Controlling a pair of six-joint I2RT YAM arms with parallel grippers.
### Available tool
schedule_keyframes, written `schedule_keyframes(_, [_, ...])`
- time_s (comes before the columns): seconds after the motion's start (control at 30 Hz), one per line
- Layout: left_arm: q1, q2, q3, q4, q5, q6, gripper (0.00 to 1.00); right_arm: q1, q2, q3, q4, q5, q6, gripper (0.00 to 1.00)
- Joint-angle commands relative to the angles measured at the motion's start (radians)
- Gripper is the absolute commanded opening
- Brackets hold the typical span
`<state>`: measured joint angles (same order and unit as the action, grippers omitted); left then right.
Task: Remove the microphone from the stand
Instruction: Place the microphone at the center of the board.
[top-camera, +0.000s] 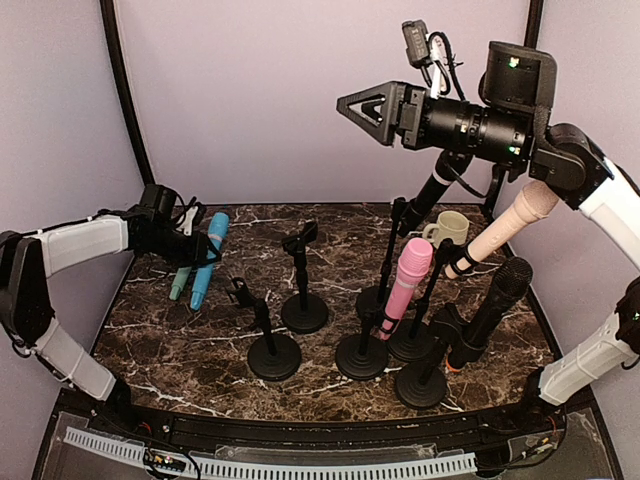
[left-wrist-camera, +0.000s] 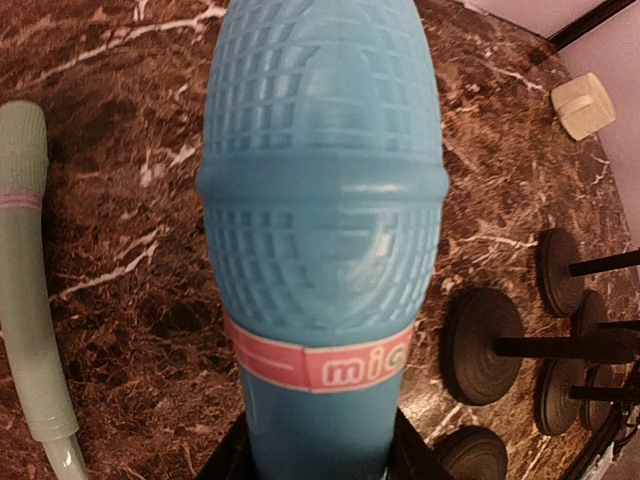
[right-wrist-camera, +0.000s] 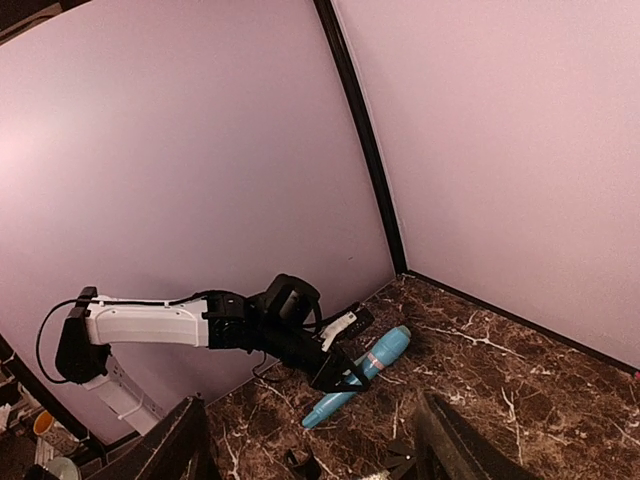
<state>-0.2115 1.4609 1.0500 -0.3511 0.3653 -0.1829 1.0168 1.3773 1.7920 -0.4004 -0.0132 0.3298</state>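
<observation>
The blue microphone still hangs above the table. It goes down in my left gripper to the bare tabletop (left-wrist-camera: 150, 325) beside the green microphone next, for release there.
My left gripper (top-camera: 200, 250) is shut on a blue microphone (top-camera: 210, 255) at the far left of the table, clear of any stand. In the left wrist view the blue microphone (left-wrist-camera: 320, 200) fills the frame, with a finger on each side of its body at the bottom edge (left-wrist-camera: 225, 460). A green microphone (top-camera: 180, 283) lies on the table beside it. A pink microphone (top-camera: 410, 280), a beige one (top-camera: 500, 230) and a black one (top-camera: 500, 300) sit in stands on the right. My right gripper (top-camera: 350, 105) is open and empty, raised high above the table.
Two empty black stands (top-camera: 300, 270) (top-camera: 265, 340) stand mid-table. Another black microphone (top-camera: 435, 185) sits in a stand at the back right near a cream cup (top-camera: 450, 228). Purple walls close the back and sides. Stand bases (left-wrist-camera: 480, 345) show in the left wrist view.
</observation>
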Motion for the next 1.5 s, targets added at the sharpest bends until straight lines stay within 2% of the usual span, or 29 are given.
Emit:
schedule_keyframes(0.0, [0.009,0.076,-0.023,0.047,-0.087,-0.015,0.08,-0.001,-0.012,-0.016,0.008,0.041,-0.020,0.70])
schedule_keyframes(0.17, [0.009,0.175,-0.008,0.083,-0.181,-0.010,0.04,-0.001,-0.007,-0.023,0.006,0.048,-0.026,0.71])
schedule_keyframes(0.37, [0.009,0.284,0.042,0.087,-0.223,0.004,0.05,-0.001,-0.011,-0.036,-0.006,0.090,-0.040,0.71])
schedule_keyframes(0.5, [0.009,0.325,0.062,0.092,-0.257,0.011,0.12,-0.001,-0.012,-0.036,-0.012,0.094,-0.045,0.71])
schedule_keyframes(0.67, [0.009,0.338,0.056,0.106,-0.319,0.029,0.27,-0.001,-0.012,-0.040,-0.009,0.094,-0.052,0.71])
schedule_keyframes(0.9, [0.009,0.367,0.068,0.100,-0.323,0.050,0.43,-0.001,0.000,-0.040,-0.002,0.082,-0.056,0.71])
schedule_keyframes(1.03, [0.009,0.380,0.072,0.100,-0.313,0.052,0.48,-0.001,0.001,-0.043,-0.002,0.087,-0.058,0.71])
schedule_keyframes(1.27, [0.009,0.380,0.076,0.099,-0.309,0.057,0.50,-0.002,-0.002,-0.045,-0.003,0.090,-0.061,0.71])
schedule_keyframes(1.47, [0.009,0.308,0.086,0.085,-0.271,0.056,0.54,-0.001,-0.008,-0.045,-0.006,0.092,-0.064,0.71])
